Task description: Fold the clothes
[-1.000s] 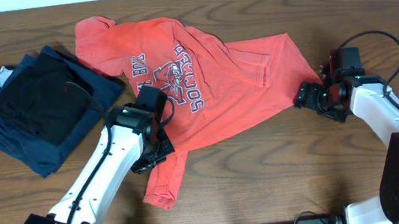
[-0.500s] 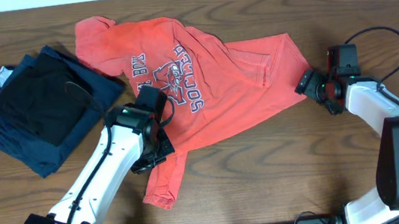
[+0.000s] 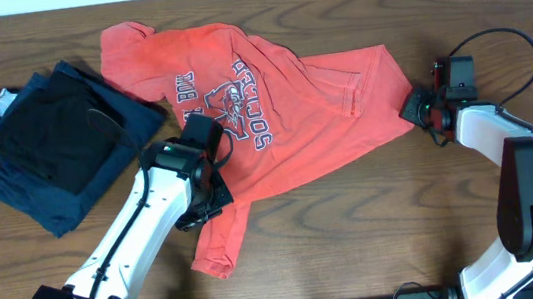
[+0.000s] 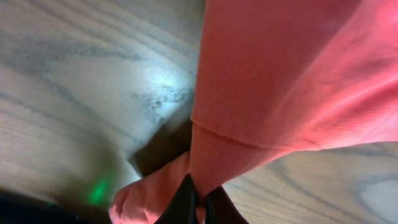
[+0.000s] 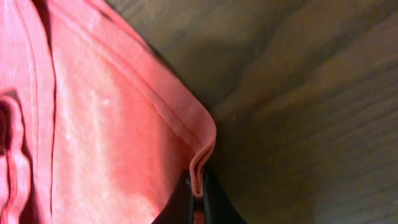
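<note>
My left gripper should next stay nearly in place, low above the tabletop, and open to let go of the cloth's ribbed edge (image 3: 230,207) (image 4: 200,175), because the pinch bunches the cloth there.
The clothes, a coral-red T-shirt (image 3: 273,119) with navy-and-white lettering, lie crumpled across the middle of the table, chest print up. My left gripper (image 3: 210,198) sits over the shirt's lower left part and is shut on a ribbed edge of the fabric (image 4: 217,155), the cloth pinched between its dark fingertips (image 4: 185,202). My right gripper (image 3: 415,110) is at the shirt's right corner and is shut on the hemmed edge (image 5: 202,146), which folds up between the closed fingers (image 5: 213,206).
A stack of folded navy-blue garments (image 3: 24,182) with a folded black garment (image 3: 59,138) on top lies at the left side of the wooden table (image 3: 354,210). The right arm's black cable (image 3: 506,42) loops above its wrist.
The right gripper moved up and left to the shirt's right corner and closed on the hem. The left gripper stayed shut on the fabric without moving.
</note>
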### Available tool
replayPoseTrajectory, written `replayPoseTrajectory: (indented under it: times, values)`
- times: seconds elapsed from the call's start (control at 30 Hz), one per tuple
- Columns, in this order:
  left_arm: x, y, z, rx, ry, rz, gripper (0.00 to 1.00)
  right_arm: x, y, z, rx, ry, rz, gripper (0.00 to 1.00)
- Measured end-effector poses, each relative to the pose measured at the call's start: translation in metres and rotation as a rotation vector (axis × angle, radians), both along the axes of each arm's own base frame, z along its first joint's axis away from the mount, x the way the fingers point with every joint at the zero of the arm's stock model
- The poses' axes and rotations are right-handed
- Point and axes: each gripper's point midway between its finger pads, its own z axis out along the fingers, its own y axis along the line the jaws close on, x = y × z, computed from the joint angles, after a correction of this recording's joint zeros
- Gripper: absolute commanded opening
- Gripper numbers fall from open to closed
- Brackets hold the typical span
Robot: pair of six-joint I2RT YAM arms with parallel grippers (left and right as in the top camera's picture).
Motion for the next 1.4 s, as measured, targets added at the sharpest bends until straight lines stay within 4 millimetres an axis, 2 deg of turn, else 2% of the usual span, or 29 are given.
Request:
replayPoseTrajectory:
  times: [0.1, 0.2, 0.27, 0.33, 0.4, 0.47, 0.5, 0.57, 0.67, 0.77, 0.87, 1.0, 1.23, 1.3, 1.4]
  values:
    - [0.006, -0.002, 0.0, -0.008, -0.026, 0.0, 0.06, -0.012, -0.013, 0.006, -0.005, 0.035, -0.021, 0.01]
    - [0.011, -0.005, 0.0, -0.021, -0.045, 0.0, 0.06, -0.022, -0.046, 0.034, -0.019, 0.02, -0.1, 0.01]
    - [0.013, -0.009, 0.0, -0.041, -0.053, -0.001, 0.08, -0.024, -0.08, 0.071, -0.045, -0.041, -0.182, 0.01]
    - [0.012, -0.015, 0.0, -0.073, -0.045, -0.007, 0.23, -0.026, -0.112, 0.112, -0.074, -0.118, -0.256, 0.01]
    - [0.009, -0.019, 0.001, -0.097, -0.028, -0.005, 0.26, -0.035, -0.144, 0.155, -0.128, -0.196, -0.339, 0.01]
    - [0.008, -0.022, 0.001, -0.12, -0.022, -0.004, 0.28, -0.045, -0.161, 0.17, -0.16, -0.214, -0.385, 0.01]
    - [0.007, -0.025, 0.001, -0.131, -0.019, -0.006, 0.36, -0.054, -0.169, 0.174, -0.177, -0.207, -0.408, 0.01]
    - [0.007, -0.029, 0.002, -0.146, -0.017, -0.015, 0.43, -0.066, -0.176, 0.168, -0.2, -0.156, -0.431, 0.01]
    - [0.007, -0.038, 0.002, -0.166, -0.026, -0.037, 0.56, -0.082, -0.18, 0.146, -0.231, -0.047, -0.45, 0.01]
    - [0.016, -0.049, 0.004, -0.193, -0.072, -0.068, 0.7, -0.088, -0.185, 0.137, -0.258, 0.001, -0.464, 0.01]
    - [0.031, -0.065, 0.005, -0.229, -0.144, -0.1, 0.79, -0.089, -0.187, 0.137, -0.272, 0.007, -0.47, 0.01]
    - [0.061, -0.089, -0.001, -0.281, -0.243, -0.135, 0.83, -0.091, -0.188, 0.136, -0.279, 0.014, -0.473, 0.01]
    - [0.102, -0.122, -0.037, -0.375, -0.311, -0.157, 0.83, -0.092, -0.187, 0.135, -0.276, 0.022, -0.47, 0.01]
    - [0.109, -0.136, -0.049, -0.433, -0.314, -0.17, 0.82, -0.093, -0.187, 0.135, -0.276, 0.025, -0.467, 0.01]
    - [0.121, -0.154, -0.045, -0.524, -0.358, -0.193, 0.73, -0.093, -0.186, 0.135, -0.275, 0.025, -0.466, 0.01]
